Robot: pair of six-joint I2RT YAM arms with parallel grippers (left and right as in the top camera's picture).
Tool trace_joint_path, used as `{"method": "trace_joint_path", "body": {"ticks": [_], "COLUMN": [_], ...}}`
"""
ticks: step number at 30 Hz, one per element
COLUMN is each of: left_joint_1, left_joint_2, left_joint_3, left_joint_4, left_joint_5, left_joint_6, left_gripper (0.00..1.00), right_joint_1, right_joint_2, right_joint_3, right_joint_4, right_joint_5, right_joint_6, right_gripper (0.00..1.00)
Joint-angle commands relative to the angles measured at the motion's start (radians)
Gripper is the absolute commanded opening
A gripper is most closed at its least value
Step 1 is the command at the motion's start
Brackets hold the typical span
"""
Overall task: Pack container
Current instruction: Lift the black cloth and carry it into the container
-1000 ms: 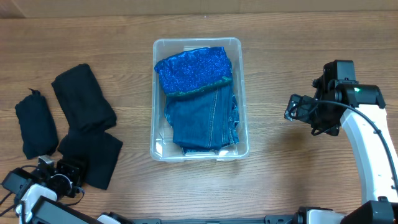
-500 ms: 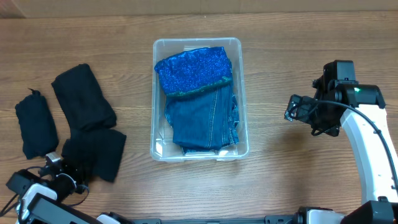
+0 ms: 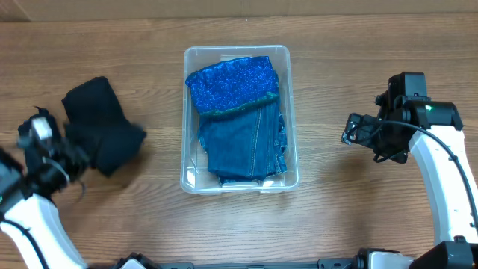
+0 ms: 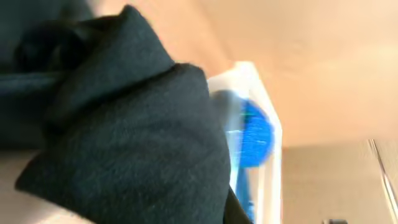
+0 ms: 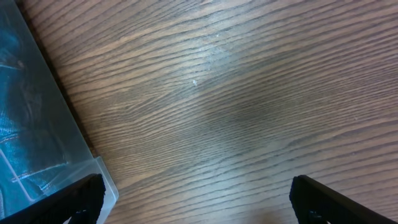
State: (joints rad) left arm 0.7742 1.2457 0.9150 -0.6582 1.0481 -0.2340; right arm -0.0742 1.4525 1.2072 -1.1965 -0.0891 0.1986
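I need to raise my left gripper over the container's rim next, then bring the black cloth down onto the near part of the jeans, which the blue cloth leaves uncovered.
The container (image 3: 236,50) stands mid-table, a clear bin holding a sparkly blue cloth (image 3: 231,86) on top of folded jeans (image 3: 243,146). To its left my left gripper (image 3: 71,153) is shut on a black cloth (image 3: 112,146) and holds it above the table. In the left wrist view that black cloth (image 4: 130,137) fills most of the picture and hides the jaws. The container's rim (image 4: 264,118) and the blue cloth (image 4: 255,134) show blurred behind it. My right gripper (image 3: 349,128) hangs open to the right of the container, with only bare wood between its fingers (image 5: 81,199).
A second folded black garment (image 3: 89,101) lies on the table under and behind the lifted cloth. A corner of the container (image 5: 93,171) sits near the right gripper's left finger. The wooden table (image 3: 351,60) extends all round.
My left gripper shut on the black cloth near the front left edge, then rose and swung back and up with it. The right arm and the container have not moved.
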Motion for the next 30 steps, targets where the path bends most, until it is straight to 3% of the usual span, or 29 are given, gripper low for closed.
{"method": "trace_joint_path", "body": {"ticks": [1, 6, 9, 14, 19, 30], "left_joint_1": [-0.193, -0.493, -0.687, -0.919, -1.016, -1.051], "left_joint_2": [-0.036, -0.029, -0.024, 0.061, 0.217, 0.459], "left_joint_3": [0.196, 0.33, 0.338, 0.338, 0.338, 0.338], "left_joint_4": [0.004, 0.004, -0.002, -0.043, -0.085, -0.148], "left_joint_5": [0.068, -0.054, -0.188, -0.283, -0.296, -0.221], "left_joint_6": [-0.044, -0.055, -0.059, -0.038, -0.031, 0.089], "left_gripper": [0.04, 0.04, 0.04, 0.04, 0.04, 0.04], "right_joint_1": [-0.003, -0.003, -0.003, -0.003, -0.003, -0.003], "right_joint_2": [-0.004, -0.004, -0.004, -0.004, -0.004, -0.004], "right_joint_3": [0.016, 0.016, 0.016, 0.016, 0.016, 0.016], "right_joint_4": [0.003, 0.003, 0.003, 0.002, -0.002, -0.003], "right_joint_5": [0.007, 0.007, 0.007, 0.006, 0.006, 0.007], "right_joint_6": [0.003, 0.003, 0.003, 0.003, 0.003, 0.003], "right_gripper": [1.0, 1.0, 1.0, 1.0, 1.0, 1.0]}}
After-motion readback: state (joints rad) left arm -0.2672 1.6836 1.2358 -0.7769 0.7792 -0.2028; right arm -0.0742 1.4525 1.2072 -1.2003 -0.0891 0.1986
